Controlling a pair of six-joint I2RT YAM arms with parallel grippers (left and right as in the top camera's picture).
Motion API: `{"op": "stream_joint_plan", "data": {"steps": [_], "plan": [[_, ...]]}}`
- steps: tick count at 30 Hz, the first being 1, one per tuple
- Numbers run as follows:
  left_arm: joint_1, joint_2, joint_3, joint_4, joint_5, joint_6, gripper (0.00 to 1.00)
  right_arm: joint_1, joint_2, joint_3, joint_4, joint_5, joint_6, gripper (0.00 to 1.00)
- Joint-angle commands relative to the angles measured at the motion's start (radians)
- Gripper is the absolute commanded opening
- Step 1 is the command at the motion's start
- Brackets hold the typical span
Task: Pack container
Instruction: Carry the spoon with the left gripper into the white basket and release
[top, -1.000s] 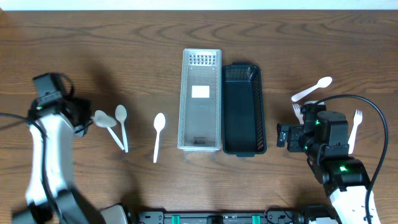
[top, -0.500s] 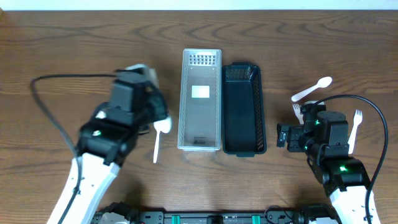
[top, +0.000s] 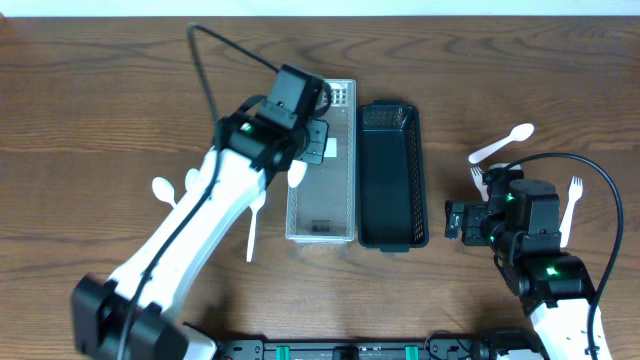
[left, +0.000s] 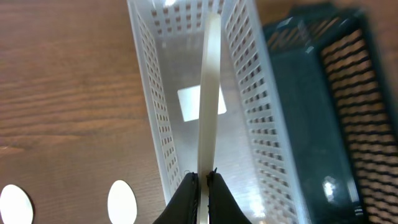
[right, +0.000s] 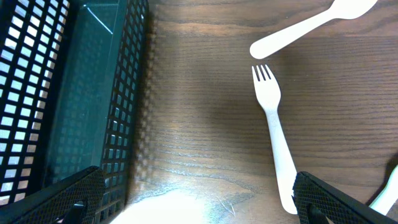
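Observation:
My left gripper will next lower the spoon lengthwise between the white basket's sides with holes toward the bottom of the open white basket (top: 322, 228), then open.
My left gripper (top: 301, 166) is shut on a white plastic spoon (left: 210, 93) and holds it over the white perforated container (top: 322, 228). In the left wrist view the spoon runs edge-on from the fingertips (left: 202, 180) along the inside of the white container (left: 149, 106). The black container (top: 390, 235) stands right beside it. My right gripper (top: 467, 220) is open and empty, just right of the black container (right: 81, 93). A white fork (right: 273, 130) and a white spoon (right: 311, 28) lie on the wood ahead of the right gripper (right: 199, 205).
Loose white spoons (top: 163, 190) (top: 252, 220) lie on the table left of the white container; two bowls show in the left wrist view (left: 121, 202). At the right lie a spoon (top: 502, 145), a fork (top: 478, 181) and another fork (top: 571, 205).
My left arm has swung from the far left of the table to over the white container, carrying the spoon. The right arm has not moved.

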Motion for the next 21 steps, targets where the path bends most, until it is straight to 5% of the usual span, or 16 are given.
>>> {"op": "stream_joint_plan", "data": {"steps": [1,18,21], "plan": [[-0.005,0.087,0.016,-0.007,-0.014,0.062,0.06,-0.011,0.0,0.02,-0.001,-0.005,0.012,0.99],[-0.034,0.262,0.016,-0.003,-0.004,0.065,0.06,-0.011,0.0,0.02,-0.001,-0.005,0.012,0.99],[-0.033,0.25,0.019,-0.003,-0.022,0.066,0.26,-0.011,0.0,0.02,-0.001,-0.005,0.012,0.99]]}}
